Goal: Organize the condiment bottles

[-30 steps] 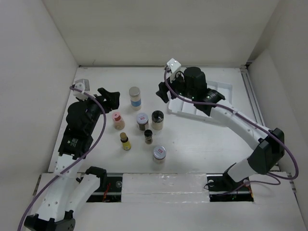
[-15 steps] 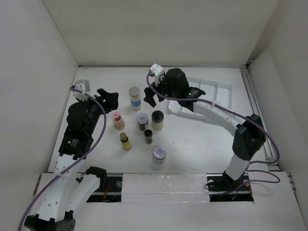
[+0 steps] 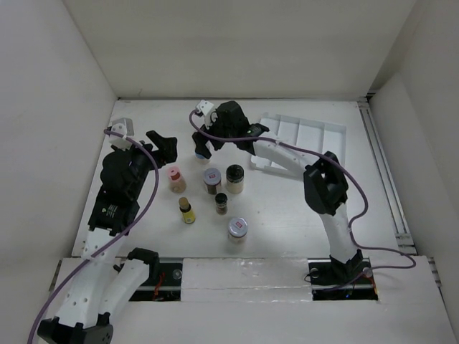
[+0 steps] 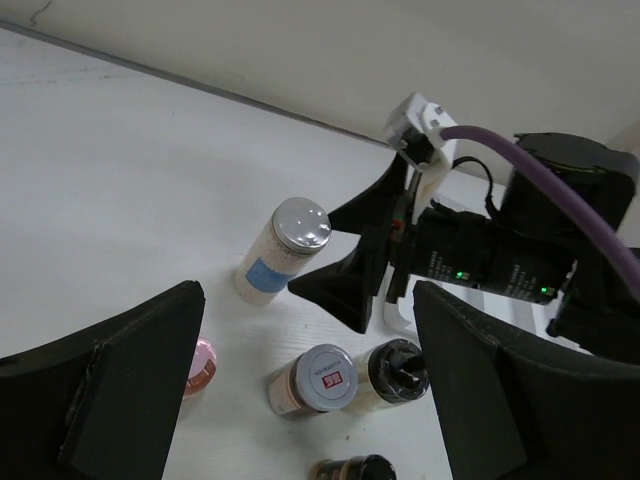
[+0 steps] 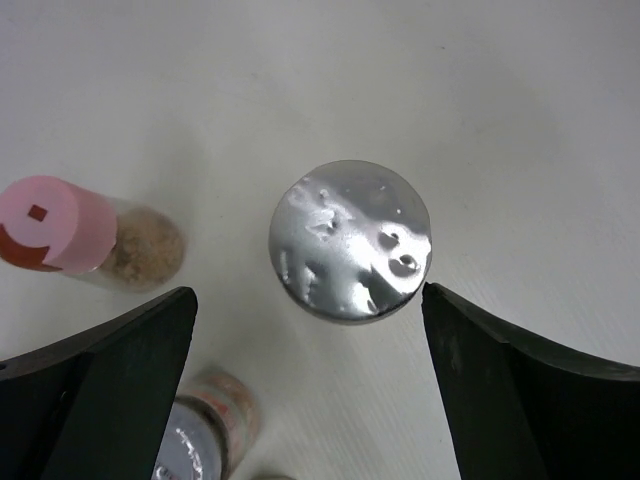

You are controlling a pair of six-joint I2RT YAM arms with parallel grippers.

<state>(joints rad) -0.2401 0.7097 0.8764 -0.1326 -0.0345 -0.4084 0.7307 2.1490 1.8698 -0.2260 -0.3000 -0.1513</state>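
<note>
My right gripper lowers around the beige jar's silver lid (image 5: 350,241) next, since the lid is still ahead of my open fingers, in line with their gap.
A beige jar with a silver lid (image 5: 350,240) and blue label (image 4: 285,245) stands at the back of the group. My right gripper (image 5: 308,292) hangs open right over it, one finger on each side, touching nothing; in the top view the right gripper (image 3: 203,147) covers that jar. In front stand a pink-lidded bottle (image 3: 173,175), a red-and-white-lidded jar (image 3: 211,177), a dark-lidded jar (image 3: 234,175), a small yellow bottle (image 3: 186,209), a small dark jar (image 3: 221,203) and another red-and-white-lidded jar (image 3: 237,228). My left gripper (image 3: 161,143) is open and empty, left of the group.
The white ridged tray (image 3: 308,132) lies at the back right, and the right arm stretches from it across to the left. White walls close in the table on the left, back and right. The left arm rises along the left side.
The right arm has swung left from the tray to above the silver-lidded jar, and its jaws have stayed open. The left arm has stayed put.
</note>
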